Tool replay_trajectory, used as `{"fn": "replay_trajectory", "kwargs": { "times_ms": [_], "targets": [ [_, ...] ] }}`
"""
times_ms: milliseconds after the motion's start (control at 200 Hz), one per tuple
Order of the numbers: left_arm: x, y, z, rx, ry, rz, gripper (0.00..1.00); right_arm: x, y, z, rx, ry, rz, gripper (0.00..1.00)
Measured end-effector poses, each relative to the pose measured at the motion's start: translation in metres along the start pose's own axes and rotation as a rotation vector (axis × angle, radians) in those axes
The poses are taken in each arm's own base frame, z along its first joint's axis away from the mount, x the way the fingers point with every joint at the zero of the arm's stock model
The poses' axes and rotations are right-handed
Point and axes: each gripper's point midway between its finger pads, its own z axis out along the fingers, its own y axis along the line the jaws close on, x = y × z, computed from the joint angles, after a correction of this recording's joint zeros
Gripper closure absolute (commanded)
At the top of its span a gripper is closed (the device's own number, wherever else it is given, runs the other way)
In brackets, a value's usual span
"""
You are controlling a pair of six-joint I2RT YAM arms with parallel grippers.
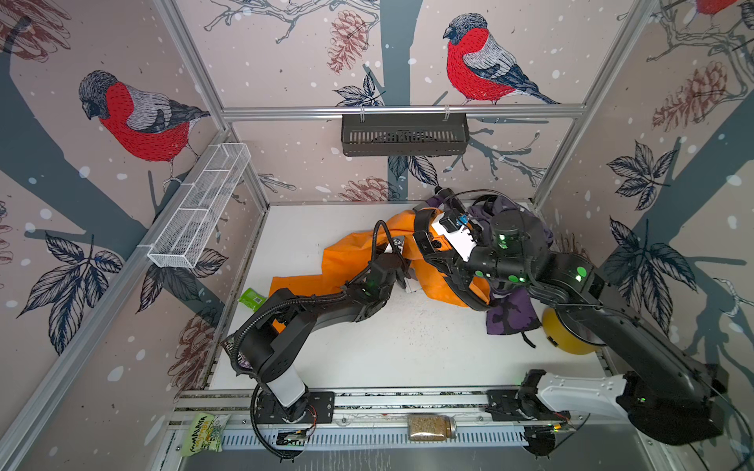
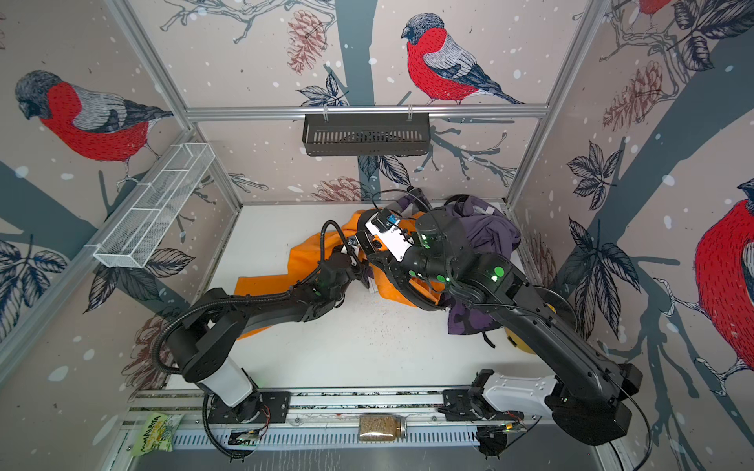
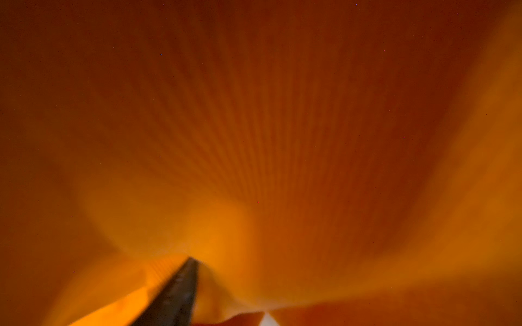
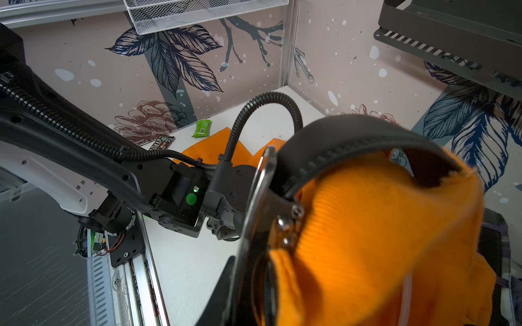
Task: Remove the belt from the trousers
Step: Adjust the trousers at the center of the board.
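Note:
My right gripper lifts next, then lowers toward the tabletop below it by the trousers and releases the belt, its buckle held raised.
Orange trousers (image 1: pixel 355 253) (image 2: pixel 310 253) lie crumpled across the white table. A black belt (image 1: pixel 461 285) (image 4: pixel 353 141) runs round their waist. My right gripper (image 1: pixel 424 240) (image 2: pixel 367 240) (image 4: pixel 254 288) is shut on the belt at its metal buckle (image 4: pixel 254 203), holding that end and the waistband (image 4: pixel 381 225) raised off the table. My left gripper (image 1: pixel 404 265) (image 2: pixel 359 261) is pushed into the trousers well below the buckle. Orange cloth (image 3: pixel 254 127) fills the left wrist view. Only one dark finger (image 3: pixel 175 296) shows there, so I cannot make out how its jaws stand.
A purple garment (image 1: pixel 514 310) lies bunched under the right arm, with a yellow round object (image 1: pixel 567 334) beside it. A green packet (image 1: pixel 253 297) sits by the left wall. A jar (image 1: pixel 432 426) and a snack bag (image 1: pixel 204 434) rest on the front rail. A wire basket (image 1: pixel 200 204) and a black basket (image 1: pixel 404 134) hang on the walls.

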Motion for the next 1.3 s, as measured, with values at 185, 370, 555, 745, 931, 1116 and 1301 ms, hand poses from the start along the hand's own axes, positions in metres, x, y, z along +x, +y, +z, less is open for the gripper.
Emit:
{"fn": "replay_trajectory", "kwargs": {
  "times_ms": [185, 370, 555, 745, 931, 1116, 1301],
  "targets": [
    [-0.065, 0.02, -0.042, 0.014, -0.142, -0.052, 1.0, -0.019, -0.019, -0.015, 0.058, -0.051, -0.004, 0.99],
    [-0.169, 0.042, -0.136, 0.125, -0.368, -0.143, 1.0, -0.056, -0.066, -0.021, 0.159, -0.109, -0.014, 0.99],
    [-0.264, 0.038, -0.212, 0.29, -0.511, -0.191, 1.0, -0.113, -0.117, -0.025, 0.237, -0.208, -0.06, 0.99],
    [-0.231, 0.028, -0.225, 0.375, -0.425, -0.27, 1.0, -0.114, -0.129, 0.028, 0.108, -0.21, -0.072, 0.99],
    [-0.051, 0.047, -0.189, 0.161, -0.042, -0.247, 1.0, 0.052, -0.096, 0.131, -0.119, 0.135, 0.17, 0.99],
    [0.019, 0.081, -0.195, -0.007, 0.085, -0.337, 1.0, 0.169, -0.062, 0.152, -0.214, 0.33, 0.383, 0.87],
    [0.059, 0.069, -0.195, 0.047, 0.177, -0.359, 1.0, 0.213, -0.084, 0.169, -0.109, 0.434, 0.442, 0.31]
  ]
}}
